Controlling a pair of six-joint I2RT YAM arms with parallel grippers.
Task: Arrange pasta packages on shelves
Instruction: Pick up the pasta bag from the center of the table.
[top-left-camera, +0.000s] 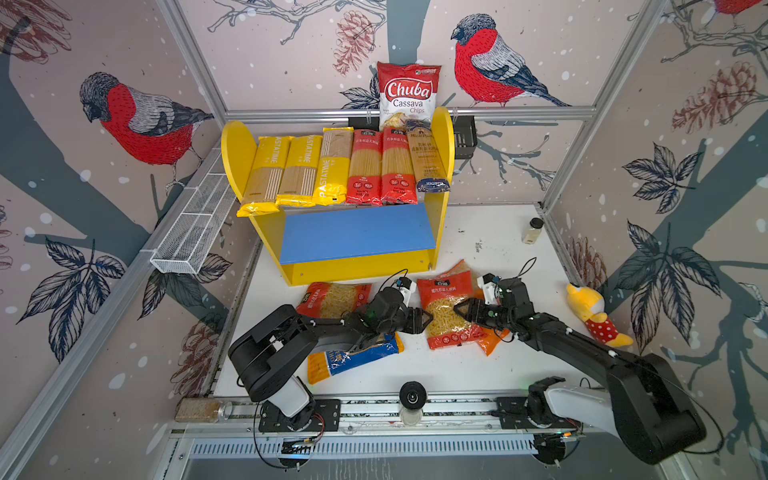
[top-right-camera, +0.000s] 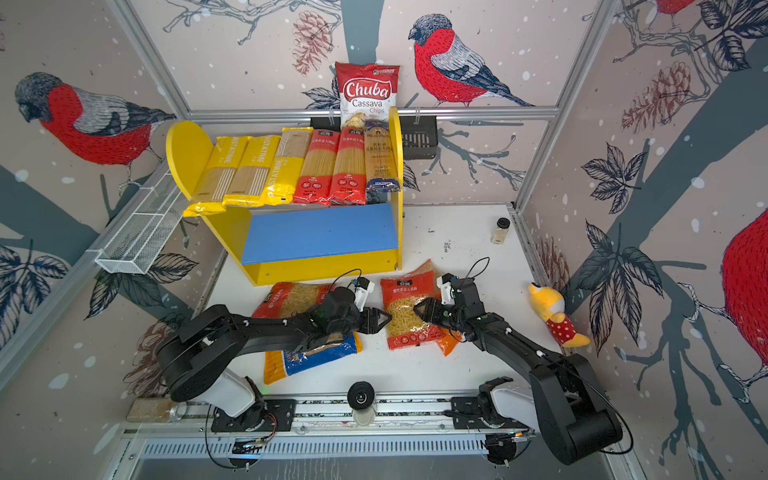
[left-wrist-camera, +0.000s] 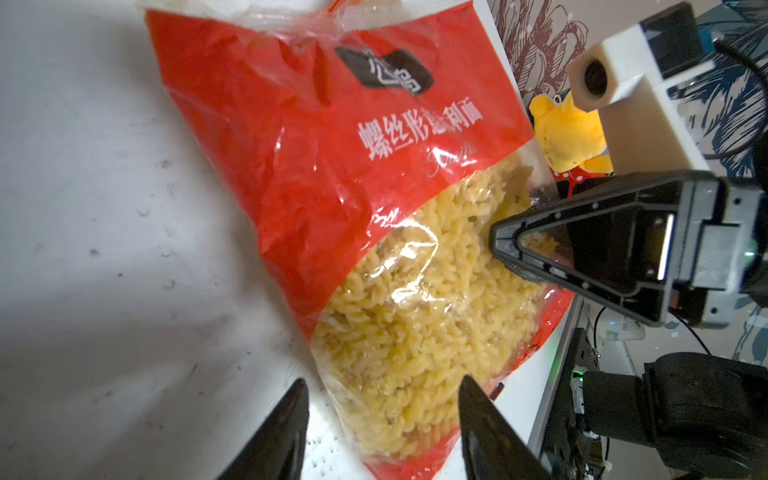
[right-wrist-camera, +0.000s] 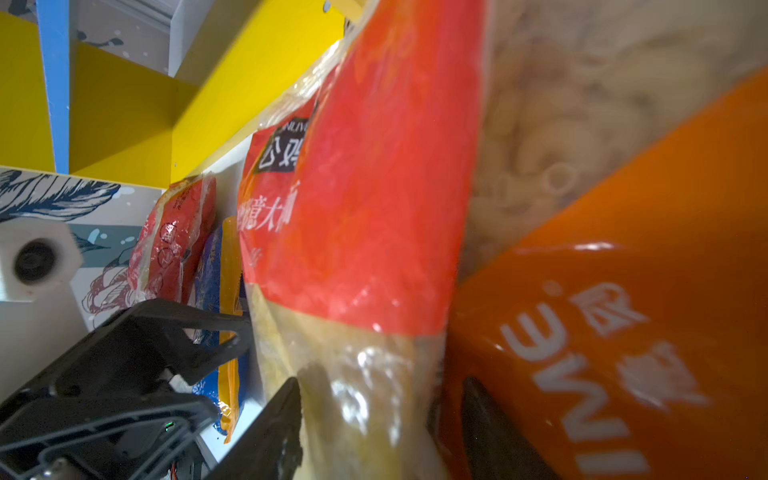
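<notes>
The red fusilli bag's edge (top-left-camera: 461, 323) (right-wrist-camera: 372, 424) lies between the right gripper's open fingers. Next, my right gripper slides toward the left gripper and closes on that edge.
Several long spaghetti packs (top-left-camera: 365, 166) lie side by side on the upper board of the shelves (top-left-camera: 239, 153); the blue lower board (top-left-camera: 357, 232) is bare. On the table lies a red fusilli bag (top-left-camera: 446, 307) (left-wrist-camera: 316, 137), partly over an orange bag (top-left-camera: 494, 343) (right-wrist-camera: 623, 332). My left gripper (top-left-camera: 428, 320) (left-wrist-camera: 383, 380) is open, straddling the bag's lower corner. From the opposite side my right gripper (top-left-camera: 459, 309) (right-wrist-camera: 382, 380) is open over the bag's edge, one finger against the orange bag. Another red bag (top-left-camera: 332, 299) and a blue-yellow bag (top-left-camera: 353, 359) lie under my left arm.
A Chuba chips bag (top-left-camera: 409, 93) stands behind the shelves beside a black basket (top-left-camera: 463, 139). A white wire basket (top-left-camera: 195, 224) hangs on the left wall. A spice jar (top-left-camera: 532, 230) and a yellow plush toy (top-left-camera: 596, 316) sit at the table's right.
</notes>
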